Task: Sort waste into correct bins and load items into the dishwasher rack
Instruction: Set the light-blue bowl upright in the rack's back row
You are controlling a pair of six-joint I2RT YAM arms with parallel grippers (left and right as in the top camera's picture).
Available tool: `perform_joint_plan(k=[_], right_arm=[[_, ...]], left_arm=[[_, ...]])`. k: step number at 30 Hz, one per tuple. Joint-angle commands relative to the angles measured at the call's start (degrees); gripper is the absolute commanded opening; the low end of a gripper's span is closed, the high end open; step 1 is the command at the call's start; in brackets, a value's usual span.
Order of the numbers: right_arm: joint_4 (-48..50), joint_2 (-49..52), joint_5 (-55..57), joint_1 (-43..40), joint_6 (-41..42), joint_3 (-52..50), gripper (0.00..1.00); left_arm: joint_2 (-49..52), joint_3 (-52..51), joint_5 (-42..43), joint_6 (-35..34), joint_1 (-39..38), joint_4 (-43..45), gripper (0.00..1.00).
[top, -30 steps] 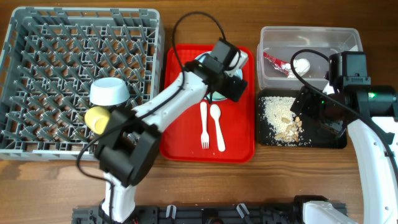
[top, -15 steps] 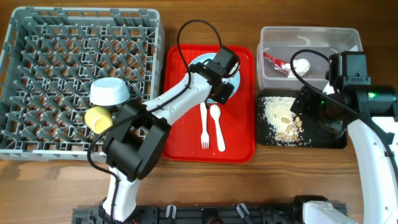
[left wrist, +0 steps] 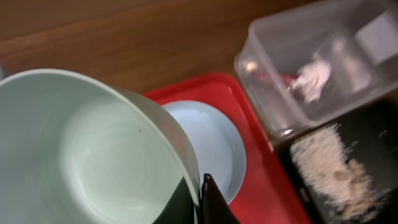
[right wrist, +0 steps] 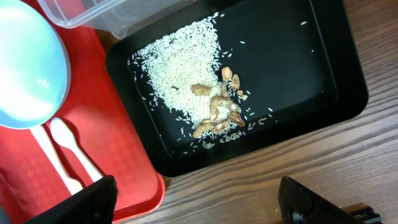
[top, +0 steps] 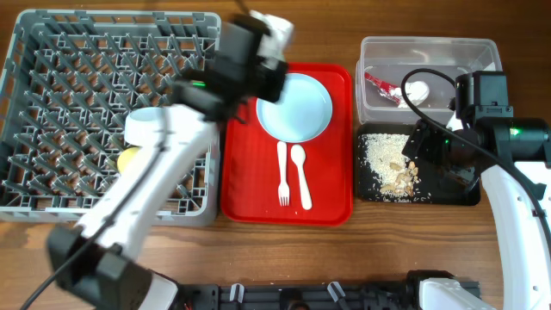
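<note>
The rack's wires beyond the upturned bowl stand empty, so next my left gripper should swing from the red tray [top: 331, 194], then tilt the green bowl down into them.
My left gripper [left wrist: 200, 190] is shut on the rim of a pale green bowl [left wrist: 87, 155], held in the air over the far left corner of the red tray [top: 331, 194]. Below it the round plate [top: 294, 105] lies bare on that tray, with the white fork [top: 281, 172] and spoon [top: 300, 176] in front. The grey dishwasher rack [top: 52, 52] holds an upturned bowl [top: 151, 127] and a yellow cup [top: 129, 158]. My right gripper [right wrist: 202, 202] stands open over the black tray [right wrist: 298, 62], which holds rice and shells [right wrist: 180, 68].
The clear tub [top: 430, 52] at the back right contains the red wrapper [top: 379, 84] and the white tissue [top: 419, 88]. The left arm [top: 164, 164] stretches diagonally over the rack's front right part.
My left gripper closed on the bowl that sat on the plate and lifted it back and left toward the rack, uncovering the plate. The right arm has not moved.
</note>
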Motion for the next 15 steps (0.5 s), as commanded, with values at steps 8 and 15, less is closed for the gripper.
perform_joint_plan(k=[8,15], right_arm=[[0.22,-0.63,-0.20,-0.13,-1.05,1.09,0.84],[0.55,-0.63,-0.20,-0.13,-1.05,1.09,0.84]], left_arm=[[6.40,0.11,49.77,-1.64,31.10,-0.63,0.04],[15.93,0.11,56.72,-1.62,38.05,-0.20,0.04]])
